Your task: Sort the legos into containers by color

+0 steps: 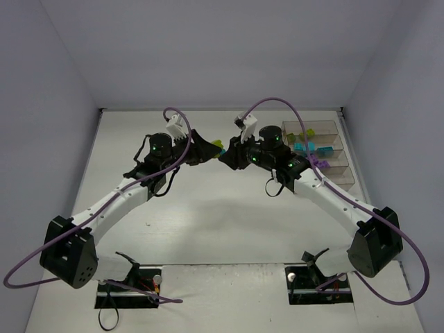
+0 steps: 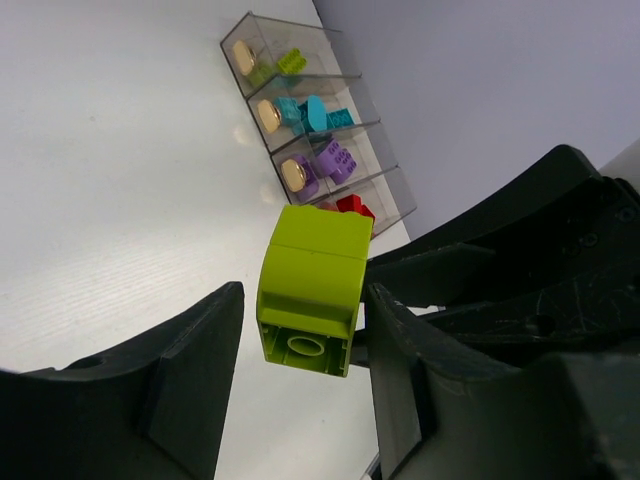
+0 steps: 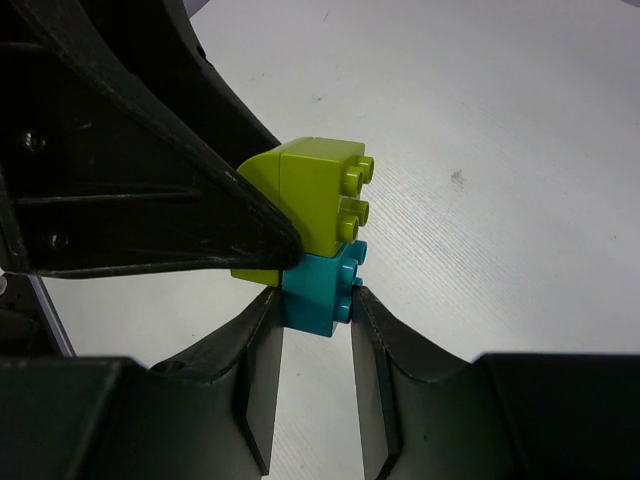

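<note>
I will move my right gripper to the right in the top view, lower it into the teal bin and release, because teal legos share one bin.
Over the middle of the table a lime green lego [image 2: 310, 285] is joined to a teal lego [image 3: 318, 290], lifted between both arms. My right gripper [image 3: 315, 305] is shut on the teal lego. The green lego [image 3: 305, 205] sits on top of it. My left gripper [image 2: 303, 330] stands around the green lego, open: its left finger [image 2: 200, 360] is clear of the brick and the right finger is at its side. Seen from above, the two grippers meet at the green lego [image 1: 219, 146]. The containers [image 1: 333, 154] stand at the right edge.
The four joined bins [image 2: 385, 135] hold green [image 2: 290, 62], teal [image 2: 315, 113], purple [image 2: 335, 158] and red [image 2: 350, 207] legos, one colour each. Round gold discs [image 2: 243, 55] sit at the near ends of three bins. White walls enclose the table.
</note>
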You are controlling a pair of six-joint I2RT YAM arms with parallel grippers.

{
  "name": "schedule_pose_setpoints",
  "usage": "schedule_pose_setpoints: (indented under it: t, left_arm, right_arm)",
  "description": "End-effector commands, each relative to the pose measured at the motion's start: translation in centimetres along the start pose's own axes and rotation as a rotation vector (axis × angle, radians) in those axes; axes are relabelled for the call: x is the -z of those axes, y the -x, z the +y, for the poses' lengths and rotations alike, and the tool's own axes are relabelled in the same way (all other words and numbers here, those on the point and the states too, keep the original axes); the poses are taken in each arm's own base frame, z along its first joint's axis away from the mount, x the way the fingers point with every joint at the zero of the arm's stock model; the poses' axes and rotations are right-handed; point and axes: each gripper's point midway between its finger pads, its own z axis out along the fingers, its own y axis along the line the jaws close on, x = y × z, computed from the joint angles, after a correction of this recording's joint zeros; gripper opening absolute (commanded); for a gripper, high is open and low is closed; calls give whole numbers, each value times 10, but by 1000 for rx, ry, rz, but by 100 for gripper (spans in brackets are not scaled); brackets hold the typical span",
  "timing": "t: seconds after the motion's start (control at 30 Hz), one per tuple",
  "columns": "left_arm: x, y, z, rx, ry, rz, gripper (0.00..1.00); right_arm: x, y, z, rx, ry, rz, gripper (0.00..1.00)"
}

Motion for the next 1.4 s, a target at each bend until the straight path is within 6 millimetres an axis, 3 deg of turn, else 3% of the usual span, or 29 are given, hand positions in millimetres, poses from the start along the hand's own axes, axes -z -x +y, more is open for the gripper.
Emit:
schedule_pose_setpoints:
  t: [0.0,0.2,0.73,0.87,0.97,1.0,1.2,1.37]
  left_arm:
    - [13,45,-41,-76,-72,-143,46]
    - [15,50,-45,-96,-86,-172,45]
    - [3,37,-36,-91,-87,-126,39]
    - [1,33,-38,-91,-99,-121,27]
    - [0,31,-36,-101,-96,-114,8]
    - [1,31,-35,-109,-90,-116,0]
    - [11,31,-29,-143,-48,-135,0]
    - [18,31,-26,-148,-34,-146,0]
  right_arm:
    - [7,38,10,62,6,-113,2]
    - [4,36,11,60,16,-102,2]
    - [1,34,14,58,32,-93,1]
    - [0,34,15,59,35,-92,1]
    - [0,33,13,56,21,-92,0]
    - [1,33,11,58,10,-94,0]
    - [10,29,-12,59,-108,-83,0]
    - [24,25,-47,18,-210,-78,0]
